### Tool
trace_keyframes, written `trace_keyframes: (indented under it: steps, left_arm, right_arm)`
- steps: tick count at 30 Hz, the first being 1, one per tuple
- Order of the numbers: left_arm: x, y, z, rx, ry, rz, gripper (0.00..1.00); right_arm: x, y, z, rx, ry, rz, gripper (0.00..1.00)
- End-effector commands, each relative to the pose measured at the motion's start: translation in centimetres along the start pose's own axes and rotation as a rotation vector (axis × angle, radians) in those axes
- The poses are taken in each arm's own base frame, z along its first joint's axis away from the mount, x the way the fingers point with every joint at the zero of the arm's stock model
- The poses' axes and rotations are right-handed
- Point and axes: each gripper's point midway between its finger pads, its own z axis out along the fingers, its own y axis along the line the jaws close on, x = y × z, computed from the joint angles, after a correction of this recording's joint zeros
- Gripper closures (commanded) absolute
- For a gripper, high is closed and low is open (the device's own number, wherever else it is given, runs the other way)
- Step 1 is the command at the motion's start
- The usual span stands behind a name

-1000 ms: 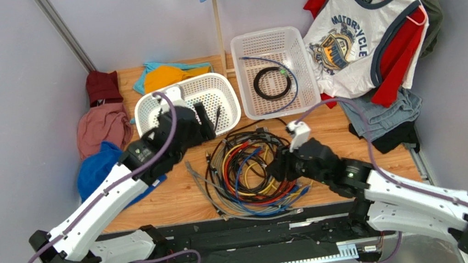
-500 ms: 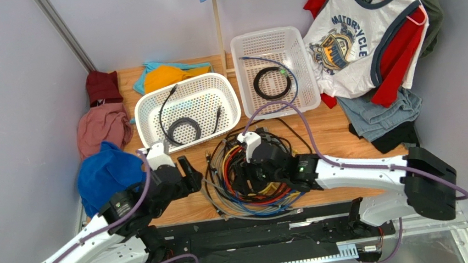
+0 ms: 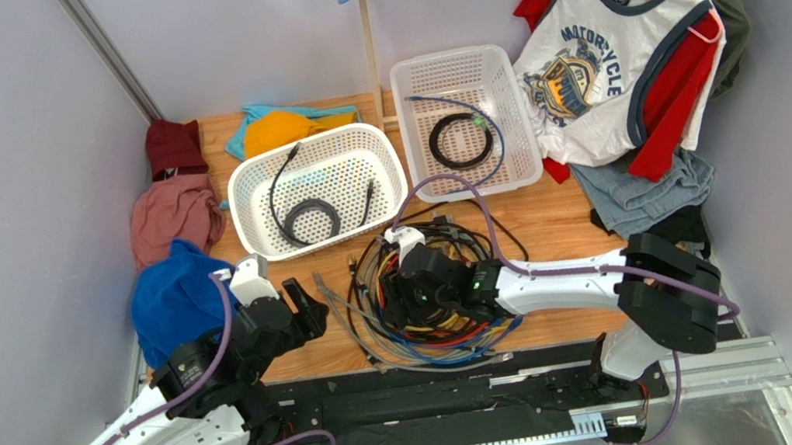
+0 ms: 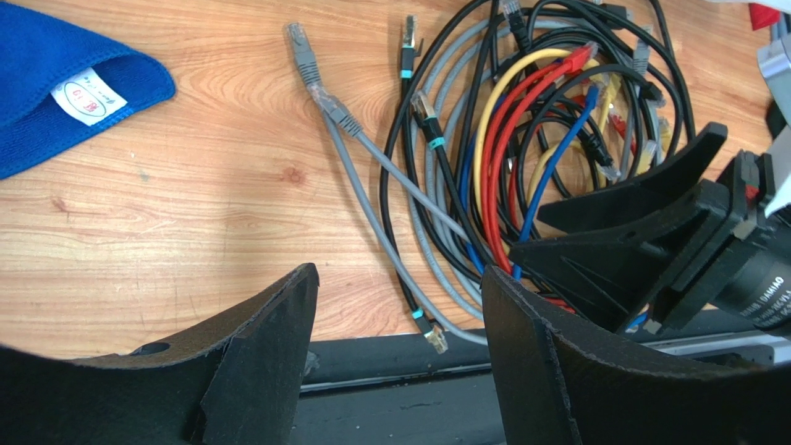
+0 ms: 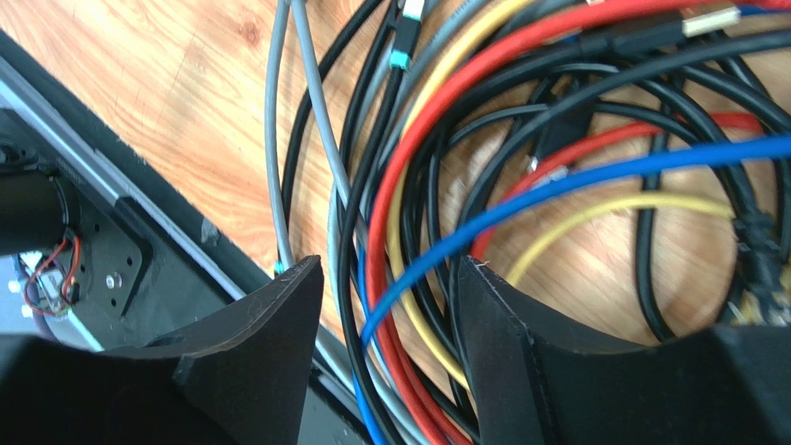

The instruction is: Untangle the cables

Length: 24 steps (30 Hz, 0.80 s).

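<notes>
My right gripper will next stay nearly in place and close on the blue cable (image 5: 404, 283), because it crosses over red and yellow cables between my open fingers.
The cables (image 3: 428, 288) lie in one tangled heap of black, grey, red, blue and yellow loops on the wooden table, also seen in the left wrist view (image 4: 520, 139) and the right wrist view (image 5: 520, 167). My right gripper (image 3: 425, 303) is down on the heap. Its jaws (image 5: 385, 287) stand open astride several strands, red, blue, yellow, black and grey, without pinching them. My left gripper (image 3: 314, 309) hovers just left of the heap, open (image 4: 399, 306) and empty. A grey plug end (image 4: 297, 42) and a teal-banded black plug (image 4: 432, 336) lie ahead of it.
Two white baskets stand behind the heap, the left one (image 3: 242, 187) with black cable in it, the right one (image 3: 525, 121) with a black coil and a blue cord. A blue cloth (image 3: 170, 297) lies left. Clothes pile up far left and right. A black rail (image 3: 424, 377) borders the near edge.
My left arm has drawn back from the left basket to the heap's near-left side. My right gripper has slid left onto the heap and now straddles strands.
</notes>
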Motion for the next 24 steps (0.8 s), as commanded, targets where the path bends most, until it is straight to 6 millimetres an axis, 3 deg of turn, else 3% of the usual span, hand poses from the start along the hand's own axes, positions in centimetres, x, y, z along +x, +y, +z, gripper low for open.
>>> trace_keyframes:
  steps: [1, 4, 5, 7, 8, 11, 14, 17, 18, 20, 22, 24]
  left_arm:
    - [0.1, 0.5, 0.0, -0.008, -0.008, -0.005, 0.27]
    - [0.2, 0.8, -0.1, -0.009, -0.009, -0.007, 0.27]
    - [0.1, 0.8, -0.2, -0.007, -0.013, -0.009, 0.27]
    - [0.1, 1.0, -0.3, -0.008, -0.015, -0.011, 0.27]
    - [0.1, 1.1, -0.3, -0.01, -0.018, -0.011, 0.27]
    - [0.0, 1.1, -0.3, -0.006, -0.024, -0.013, 0.27]
    - [-0.1, 1.2, -0.3, -0.009, -0.029, -0.01, 0.27]
    - [-0.2, 1.1, -0.4, -0.008, -0.034, -0.01, 0.27]
    - [-0.3, 1.1, -0.4, -0.007, -0.037, -0.011, 0.27]
    - [-0.4, 1.1, -0.4, -0.006, -0.039, -0.012, 0.27]
    - [-0.3, 1.1, -0.3, -0.005, -0.039, -0.013, 0.27]
    - [-0.3, 0.8, -0.1, 0.006, -0.043, -0.015, 0.27]
  right_arm:
    - [-2.4, 1.6, 1.4, -0.018, -0.062, 0.022, 0.44]
    - [-2.2, 1.0, 1.8, 0.017, -0.058, 0.024, 0.6]
    - [-2.2, 0.8, 1.8, 0.025, -0.06, 0.023, 0.72]
    - [-2.3, 0.4, 1.6, 0.04, -0.074, 0.024, 0.8]
    - [-2.4, 0.3, 1.2, 0.043, -0.08, 0.024, 0.9]
    - [-3.1, 0.3, 0.1, 0.045, -0.108, 0.028, 1.0]
    - [-3.4, 0.0, -0.9, 0.055, -0.126, 0.022, 1.0]
    - [-4.8, 0.2, -3.3, 0.047, -0.176, 0.011, 1.0]
    - [-6.3, 0.9, -5.2, 0.023, -0.226, 0.018, 1.0]
    - [-7.4, 1.0, -7.4, 0.018, -0.266, 0.002, 1.0]
    - [-10.1, 2.0, -11.1, -0.018, -0.358, 0.006, 1.0]
    - [-11.2, 2.3, -13.6, -0.027, -0.394, -0.029, 1.0]
